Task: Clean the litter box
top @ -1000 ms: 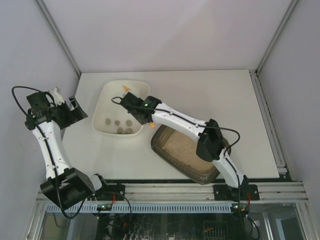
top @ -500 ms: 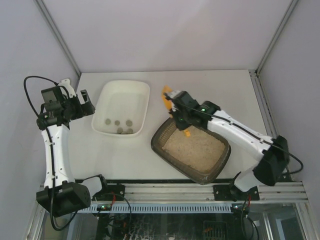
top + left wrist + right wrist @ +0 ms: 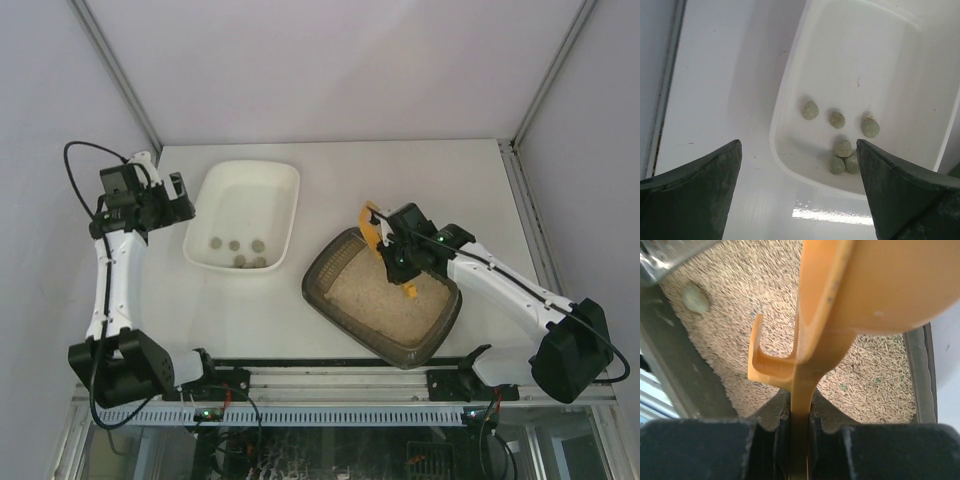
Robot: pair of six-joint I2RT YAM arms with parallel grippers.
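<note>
The fingers of the robot's left gripper should move across, back and down next, to close on the uncovered rim of the litter box's closest corner, beyond the white tray.
The litter box is a dark tray of tan litter at the near right of the table. My right gripper hovers over its far side, shut on the handle of an orange scoop. The scoop's head sticks out past the box's far rim. One pale clump lies in the litter near the dark wall. My left gripper is open and holds nothing, just left of the white tray.
Several greenish clumps lie at the near end of the white tray. Grey walls close the table in at the back and both sides. A metal rail with both arm bases runs along the near edge.
My right arm has swung from over the white tray to the right, carrying the scoop to above the litter box. My left gripper has moved farther back and closer to the white tray, still open.
</note>
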